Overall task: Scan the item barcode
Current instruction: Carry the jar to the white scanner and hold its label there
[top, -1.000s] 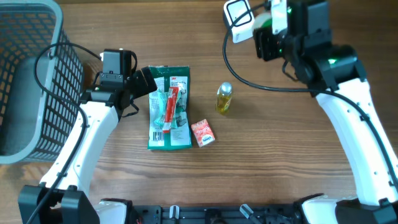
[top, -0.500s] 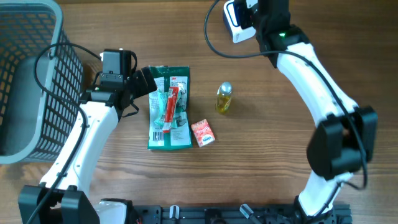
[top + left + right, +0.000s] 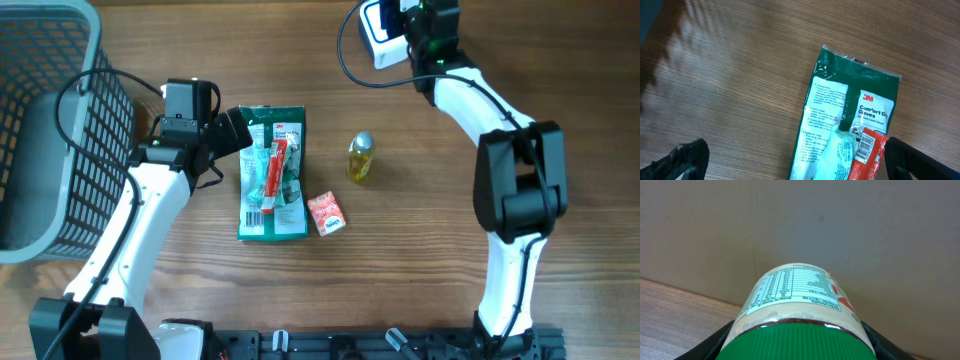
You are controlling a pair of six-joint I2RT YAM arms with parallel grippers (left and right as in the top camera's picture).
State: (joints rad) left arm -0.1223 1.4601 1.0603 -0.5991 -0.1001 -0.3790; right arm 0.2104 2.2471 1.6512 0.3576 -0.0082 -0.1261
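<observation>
My right gripper holds the jar, and bare tabletop beside the oil bottle lies below, nearer my base. It will next tilt and move down and back from the scanner to release the jar.
My right gripper is shut on a jar with a green ribbed lid and a white nutrition label; its black fingers press both sides just under the lid. In the overhead view the right gripper sits at the table's far edge, right beside the white barcode scanner; the jar is hidden there. Beside the top left corner of a green glove packet, my left gripper stands open. In the left wrist view the open left gripper straddles that packet.
A red stick pack lies on the green packet. To its right stand a small yellow oil bottle and a small red box. A grey plastic basket fills the far left. A plain wall rises behind the jar.
The right arm has refolded, its elbow swinging in from the right, and its gripper has shifted up and left, closer to the scanner. The left arm has not moved.
</observation>
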